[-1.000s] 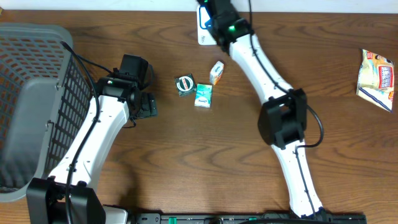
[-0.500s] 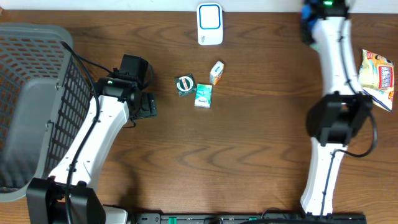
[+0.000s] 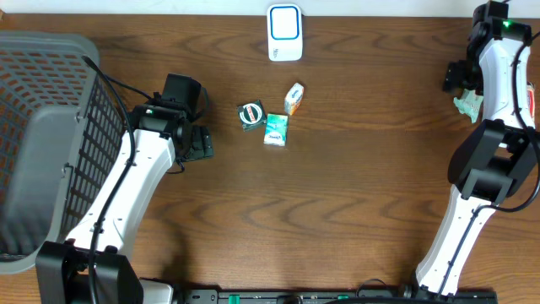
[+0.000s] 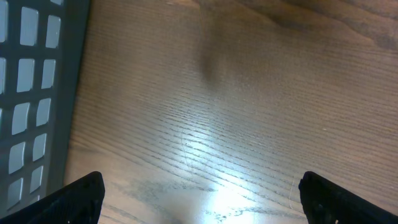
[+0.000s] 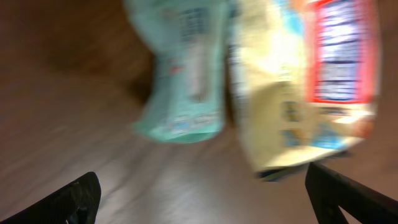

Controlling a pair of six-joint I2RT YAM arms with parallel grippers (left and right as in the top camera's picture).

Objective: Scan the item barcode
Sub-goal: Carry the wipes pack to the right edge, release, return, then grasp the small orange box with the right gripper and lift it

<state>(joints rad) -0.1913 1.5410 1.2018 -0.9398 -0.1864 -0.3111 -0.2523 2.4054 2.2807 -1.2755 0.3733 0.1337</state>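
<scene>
My right gripper will next swing to the left in the overhead view and go down onto the small orange box, because that box still lies on the table and needs to be picked up.
The white barcode scanner point(image 3: 284, 32) stands at the table's back edge. Three small items lie mid-table: a square dark green packet with a round white label point(image 3: 251, 115), a teal packet point(image 3: 276, 130) and a small box point(image 3: 294, 99). My right gripper point(image 3: 462, 88) is at the far right, open and holding nothing. It hovers just short of a pale green packet point(image 5: 185, 74) that lies beside a yellow snack bag point(image 5: 305, 81); this view is blurred. My left gripper point(image 3: 199, 143) is open over bare wood point(image 4: 205, 124), left of the three items.
A large grey mesh basket point(image 3: 51, 127) fills the left side, and its wall shows at the left wrist view's edge point(image 4: 31, 93). The right arm point(image 3: 498, 93) stretches along the table's right edge and covers most of the snack bag from above.
The right arm swung from the scanner to the far right edge. Its gripper was shut and is now open, and a pale green packet now lies beside the snack bag. The left arm has not moved.
</scene>
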